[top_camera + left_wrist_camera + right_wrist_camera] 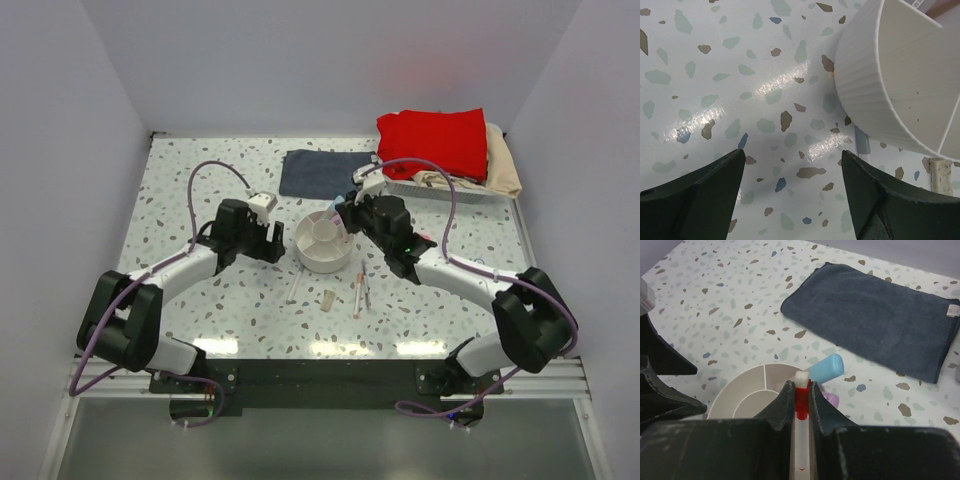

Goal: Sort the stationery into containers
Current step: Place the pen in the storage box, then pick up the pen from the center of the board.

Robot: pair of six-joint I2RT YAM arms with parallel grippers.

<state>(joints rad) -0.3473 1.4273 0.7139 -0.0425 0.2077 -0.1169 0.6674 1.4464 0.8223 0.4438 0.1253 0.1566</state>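
My left gripper is higher than the white pen's grey end [299, 270] [863, 144] and to the left of it in the top view, and that end is outside the bowl, so the gripper will move down and across to it next.
The round off-white divided bowl [322, 243] stands mid-table. My right gripper [346, 216] hovers over its far right rim, shut on a red-capped white pen [801, 401], with the bowl [747, 390] just below the fingertips. A blue-capped item [826, 368] and something pink [831, 399] lean at that rim. My left gripper [274, 243] is open and empty just left of the bowl [865, 95], low over the table. In front of the bowl lie two red-tipped pens [356, 293], a white pen [295, 285] and a beige eraser block [329, 298], which the left wrist view also shows [941, 175].
A folded dark-blue cloth [312, 172] lies behind the bowl. A white basket [398, 186] with red and beige cloths stands at the back right. The left arm's dark body [660, 380] shows at the left of the right wrist view.
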